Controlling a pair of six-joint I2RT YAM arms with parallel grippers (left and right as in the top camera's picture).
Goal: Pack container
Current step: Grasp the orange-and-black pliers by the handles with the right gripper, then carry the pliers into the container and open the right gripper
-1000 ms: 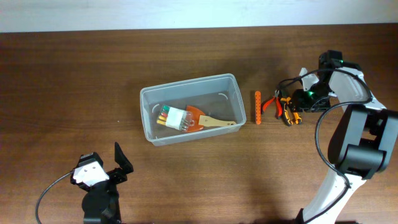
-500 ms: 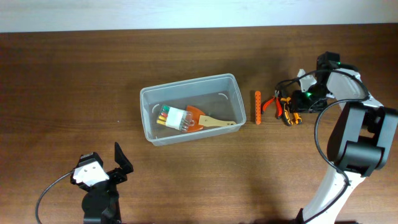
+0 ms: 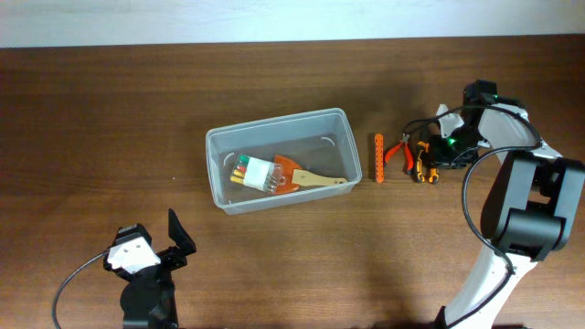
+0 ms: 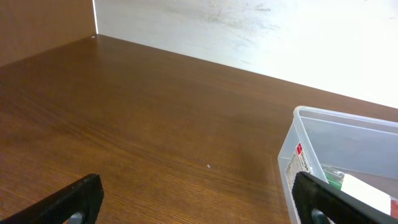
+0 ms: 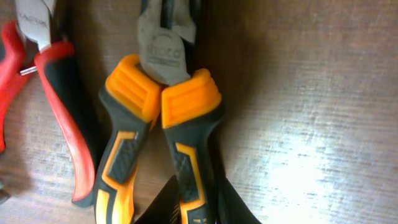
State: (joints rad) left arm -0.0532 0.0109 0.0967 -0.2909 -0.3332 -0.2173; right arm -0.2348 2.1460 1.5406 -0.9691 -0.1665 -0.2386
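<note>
My right gripper will rise and carry the pliers to its left in the overhead view, to release them on the bin's bare bottom beside the brush [image 3: 320,180].
The container [image 3: 274,120] is a clear plastic bin at the table's middle; its corner shows in the left wrist view [image 4: 323,124]. It holds a small clear box of coloured bits [image 3: 256,173] and a wooden-handled brush [image 3: 320,180]. My right gripper [image 3: 437,155] is down on the orange-and-black pliers [image 3: 422,164] to the right of the bin. In the right wrist view its fingers [image 5: 193,208] are closed on either side of one handle of these pliers [image 5: 161,99]. My left gripper [image 3: 160,247] is open and empty at the front left [image 4: 196,205].
Red-handled cutters [image 3: 398,152] lie just left of the orange pliers and show in the right wrist view [image 5: 56,93]. An orange stick-shaped tool [image 3: 379,158] lies between the bin and the cutters. A pale wall runs along the table's far edge.
My right gripper has shifted a little to the left onto the orange pliers. The left arm and the bin have not moved.
</note>
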